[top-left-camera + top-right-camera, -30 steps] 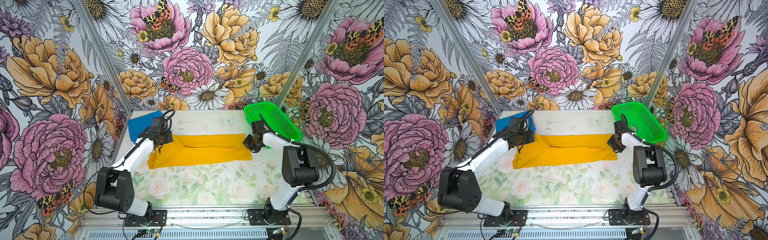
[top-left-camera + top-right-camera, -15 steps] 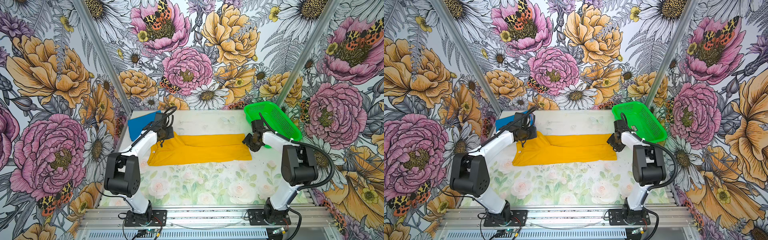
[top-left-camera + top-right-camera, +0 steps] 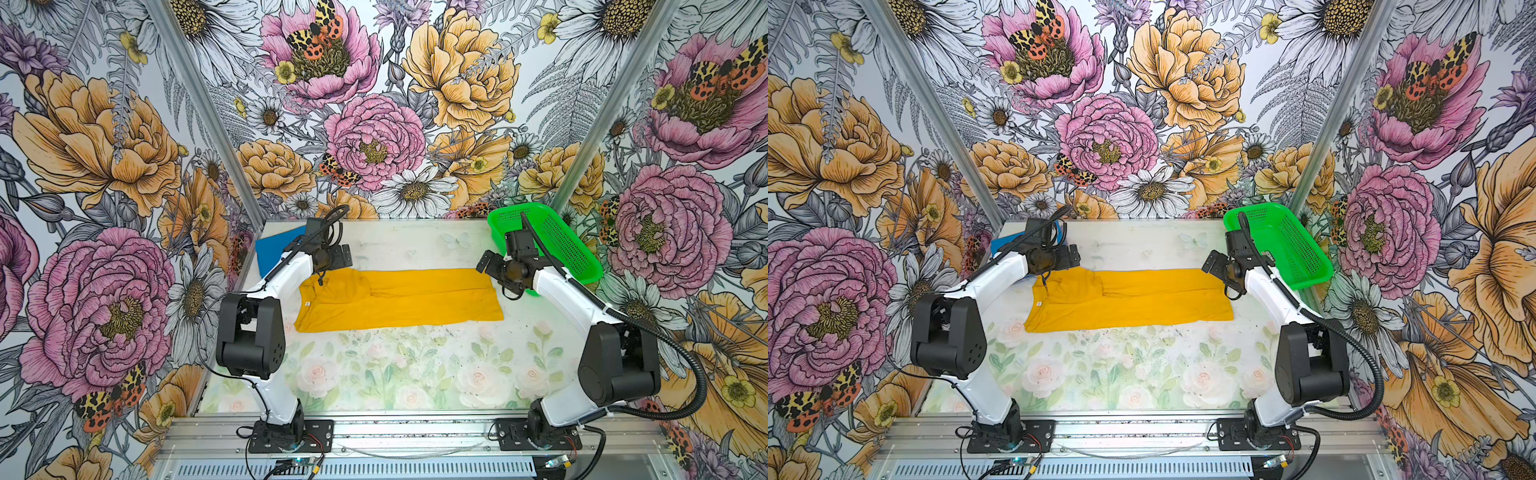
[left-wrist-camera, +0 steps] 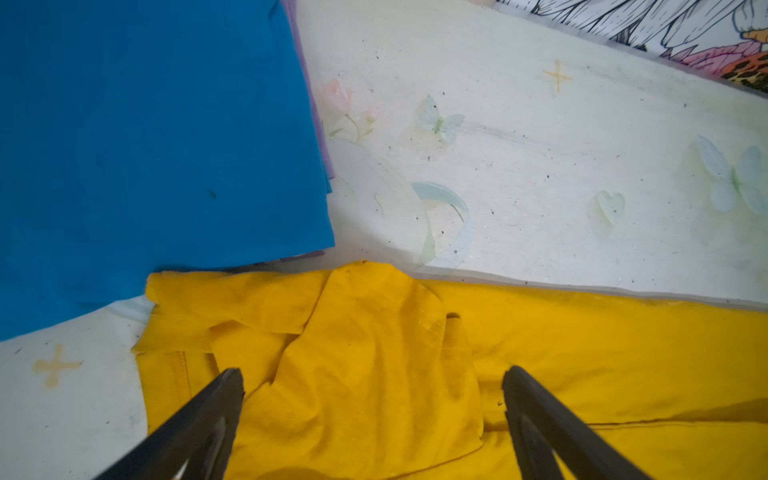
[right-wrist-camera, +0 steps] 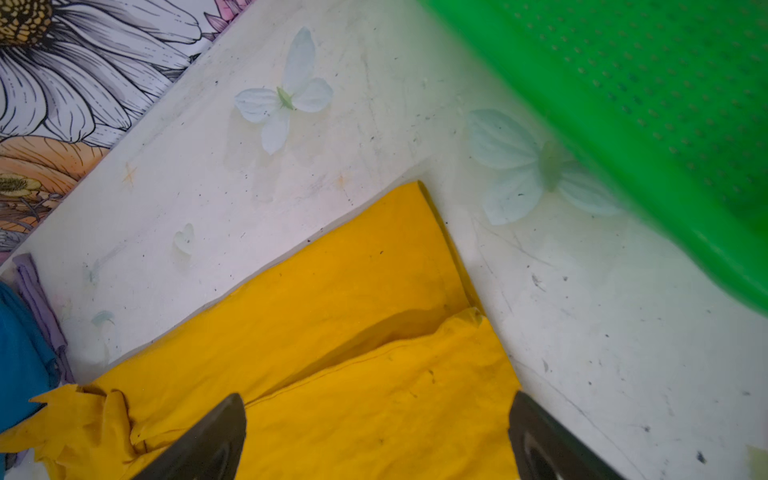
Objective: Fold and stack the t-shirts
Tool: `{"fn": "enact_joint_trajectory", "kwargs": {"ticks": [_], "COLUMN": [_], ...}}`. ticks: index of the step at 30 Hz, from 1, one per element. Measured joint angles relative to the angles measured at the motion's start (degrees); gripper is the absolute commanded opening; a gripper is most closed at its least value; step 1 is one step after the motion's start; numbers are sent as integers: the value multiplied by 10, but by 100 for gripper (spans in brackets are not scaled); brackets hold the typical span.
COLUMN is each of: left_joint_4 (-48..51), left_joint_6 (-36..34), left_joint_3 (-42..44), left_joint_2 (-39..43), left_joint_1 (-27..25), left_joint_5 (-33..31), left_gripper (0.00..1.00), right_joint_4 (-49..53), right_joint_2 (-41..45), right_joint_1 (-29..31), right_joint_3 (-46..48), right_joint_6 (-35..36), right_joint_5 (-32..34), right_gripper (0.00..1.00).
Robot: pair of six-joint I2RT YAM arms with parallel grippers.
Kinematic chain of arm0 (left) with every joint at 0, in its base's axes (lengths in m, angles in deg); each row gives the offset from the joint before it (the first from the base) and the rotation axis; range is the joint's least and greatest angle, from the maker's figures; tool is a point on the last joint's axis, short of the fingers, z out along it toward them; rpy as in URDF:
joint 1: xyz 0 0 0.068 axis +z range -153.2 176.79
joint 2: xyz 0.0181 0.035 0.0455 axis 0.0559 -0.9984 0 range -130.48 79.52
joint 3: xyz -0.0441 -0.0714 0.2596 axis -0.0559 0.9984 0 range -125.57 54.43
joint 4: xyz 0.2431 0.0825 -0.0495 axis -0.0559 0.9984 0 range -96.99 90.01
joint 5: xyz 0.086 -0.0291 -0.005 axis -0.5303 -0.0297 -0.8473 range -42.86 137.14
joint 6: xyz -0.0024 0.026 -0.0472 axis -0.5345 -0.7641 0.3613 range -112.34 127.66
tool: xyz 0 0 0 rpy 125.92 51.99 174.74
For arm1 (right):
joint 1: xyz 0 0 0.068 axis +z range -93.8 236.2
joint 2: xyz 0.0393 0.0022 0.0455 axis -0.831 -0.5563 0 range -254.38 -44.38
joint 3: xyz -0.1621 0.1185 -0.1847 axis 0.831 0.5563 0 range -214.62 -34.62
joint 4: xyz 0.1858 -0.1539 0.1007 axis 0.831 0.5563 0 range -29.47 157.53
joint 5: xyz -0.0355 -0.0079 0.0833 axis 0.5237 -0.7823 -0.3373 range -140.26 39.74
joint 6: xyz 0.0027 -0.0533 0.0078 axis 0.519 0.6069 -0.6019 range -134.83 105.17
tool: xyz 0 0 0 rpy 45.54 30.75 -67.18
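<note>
The right gripper draws back and lowers to close on the shirt's near corner (image 3: 499, 317) on the basket side next, since it lies flat on the tabletop.
The mustard-yellow t-shirt (image 3: 399, 299) (image 3: 1129, 299) lies flat across the table as a long band folded lengthwise. Its collar end is on the left. My left gripper (image 3: 343, 257) (image 3: 1071, 257) hovers open over the far left corner. In the left wrist view its fingers straddle the bunched sleeve (image 4: 374, 353) without holding it. My right gripper (image 3: 488, 264) (image 3: 1212, 262) is open above the shirt's far right corner (image 5: 353, 332). The bright blue t-shirt (image 3: 274, 249) (image 4: 145, 145) lies folded at the back left, partly behind the left arm.
A green perforated basket (image 3: 552, 245) (image 3: 1283, 245) (image 5: 623, 104) stands at the back right, close beside my right wrist. A lilac cloth edge (image 4: 322, 158) peeks from under the blue shirt. The flowered walls close in on three sides.
Both grippers have gone from shut to open and released the yellow shirt's far edge. The left gripper has moved towards the back. The shirt now lies flat.
</note>
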Motion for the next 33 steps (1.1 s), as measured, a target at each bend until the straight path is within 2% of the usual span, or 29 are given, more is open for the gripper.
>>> {"fn": "enact_joint_trajectory", "kwargs": {"ticks": [4,9,14,17,22,33], "left_joint_4": [-2,-2,3,4,-3,-43], "left_joint_6": [22,57,84,100,125,150], "left_joint_3": [49,151,246,290,344,355], "left_joint_2": [64,156,210,241,273,204], "left_joint_1": [16,21,20,19,16,-11], "left_joint_5": [0,4,9,9,9,8], "left_gripper": [99,99,99,99,99,99], "right_joint_4": [1,7,47,60,68,66], "right_joint_2": [-3,-42,-92,-92,-79,-23], "right_joint_1": [33,67,96,103,74,-35], "right_joint_3": [0,0,-1,11,57,141], "right_joint_6": [32,77,118,123,119,117], "right_joint_5": [-20,-30,-1,33,64,52], "right_gripper": [99,99,99,100,98,70]}}
